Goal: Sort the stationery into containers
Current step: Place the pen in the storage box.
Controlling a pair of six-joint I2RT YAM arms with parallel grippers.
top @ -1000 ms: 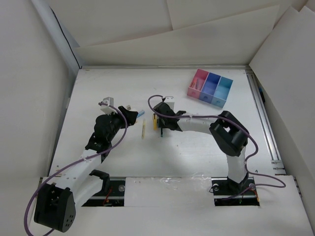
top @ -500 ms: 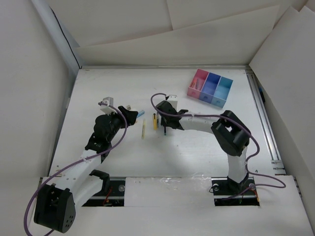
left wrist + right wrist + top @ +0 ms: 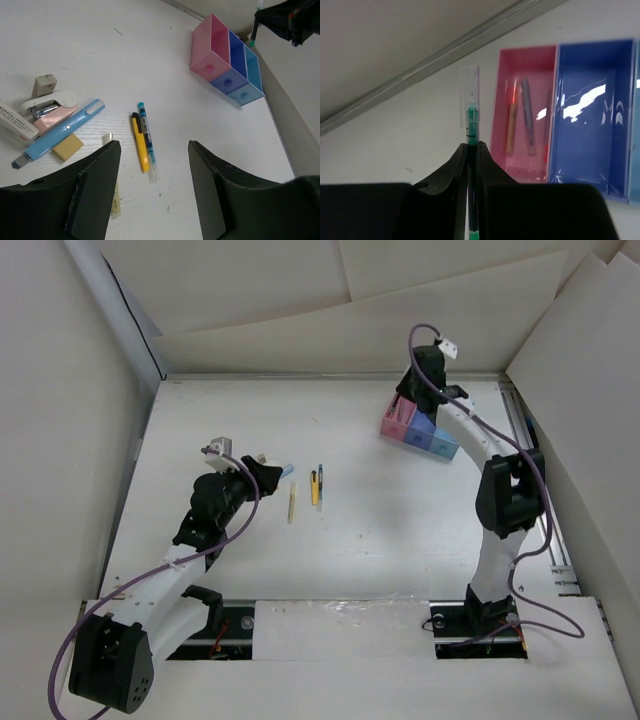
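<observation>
The teal pen [image 3: 471, 117] goes over the tray's pink section in my right gripper next, then down for release, since that section lies below, to the right in the wrist view.
My right gripper [image 3: 472, 147] is shut on a teal pen [image 3: 471, 117] and holds it level just left of the pink compartment [image 3: 525, 55] of the containers tray. In the top view the gripper [image 3: 418, 390] hangs over the tray [image 3: 440, 445] at the back right. An orange pen [image 3: 511, 117] and a greyish pen [image 3: 528, 117] lie in the pink compartment. My left gripper [image 3: 154, 150] is open and empty above a yellow pen [image 3: 140, 142] and a blue pen [image 3: 147, 140] lying side by side. A light blue marker [image 3: 62, 132] and a pale yellow stick [image 3: 115, 195] lie beside them.
A pink stapler [image 3: 47, 106], a tan eraser [image 3: 67, 146], a beige block [image 3: 44, 84] and a white labelled item [image 3: 15, 127] lie at the left. A metal rail [image 3: 535, 480] runs along the table's right edge. White walls close in the back and sides.
My right arm has swung from the pens at the table's middle to the tray at the back right, carrying the teal pen. My left arm has not moved.
</observation>
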